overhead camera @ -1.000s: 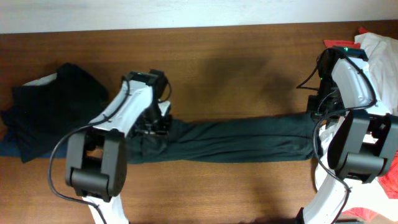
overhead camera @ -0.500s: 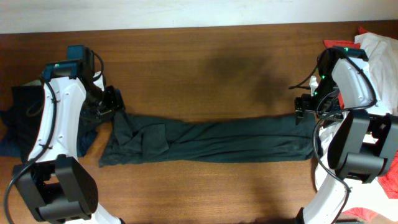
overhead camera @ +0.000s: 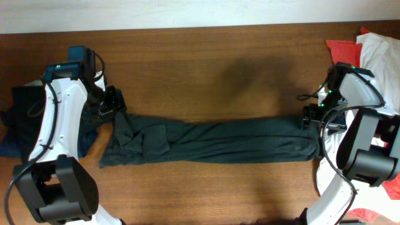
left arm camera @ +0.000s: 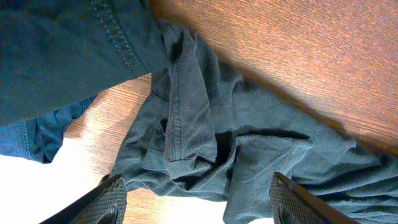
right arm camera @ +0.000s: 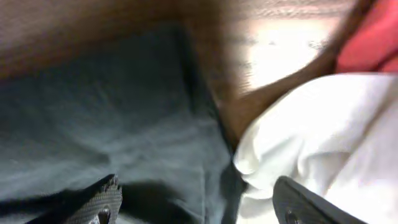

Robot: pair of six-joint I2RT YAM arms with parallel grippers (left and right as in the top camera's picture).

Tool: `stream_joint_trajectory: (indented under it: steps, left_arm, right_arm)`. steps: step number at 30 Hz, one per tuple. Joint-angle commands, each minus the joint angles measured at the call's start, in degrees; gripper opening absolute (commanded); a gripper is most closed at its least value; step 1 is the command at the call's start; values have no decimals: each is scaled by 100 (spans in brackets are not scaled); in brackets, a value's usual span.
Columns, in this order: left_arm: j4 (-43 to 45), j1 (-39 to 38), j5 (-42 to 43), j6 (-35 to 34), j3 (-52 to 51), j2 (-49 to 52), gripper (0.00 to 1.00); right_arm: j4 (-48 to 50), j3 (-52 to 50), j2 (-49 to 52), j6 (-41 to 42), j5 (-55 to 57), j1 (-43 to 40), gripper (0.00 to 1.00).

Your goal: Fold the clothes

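Next, my right gripper lowers onto the fold at the garment's end below it, edging away from the white cloth because that sits under one finger.
A long dark green garment lies stretched left to right across the wooden table. Its left end is crumpled into folds. My left gripper hovers high above that end, and in the left wrist view it stands open with nothing between the fingers. My right gripper is at the garment's right end. The blurred right wrist view shows it open over the green cloth, with nothing held.
A pile of dark clothes, with blue jeans under it, lies at the table's left edge beside the left arm. White cloth and red cloth are heaped at the right edge.
Both grippers have opened and let go of the garment. The left arm swung left and up, leaving the garment's left end in place. The right arm then moved down.
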Motion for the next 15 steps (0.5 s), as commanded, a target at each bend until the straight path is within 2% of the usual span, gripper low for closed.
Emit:
stream_joint_trajectory:
  steps: [1, 2, 5, 7, 10, 15]
  left_arm:
    - [-37, -7, -59, -52, -28, 13, 73]
    - [-76, -11, -59, -52, -28, 13, 73]
    - [-210, -11, -61, -52, -28, 13, 73]
    - [-212, -11, -61, -52, -28, 13, 73]
    - [-208, -11, -63, -52, -28, 13, 74]
    - [-208, -11, -63, -50, -28, 13, 75]
  right_arm:
    - [-120, -24, -55, -103, -90, -149, 82]
    - [-142, -24, -55, -122, -216, -168, 82]
    - [-271, -22, -55, -914, -1482, -155, 80]
    - [-284, -22, -55, -1054, -1574, -155, 81]
    - [-245, -35, -42, -1344, -1521, -166, 81]
    - [275, -470, 63, -1078, -627, -177, 80]
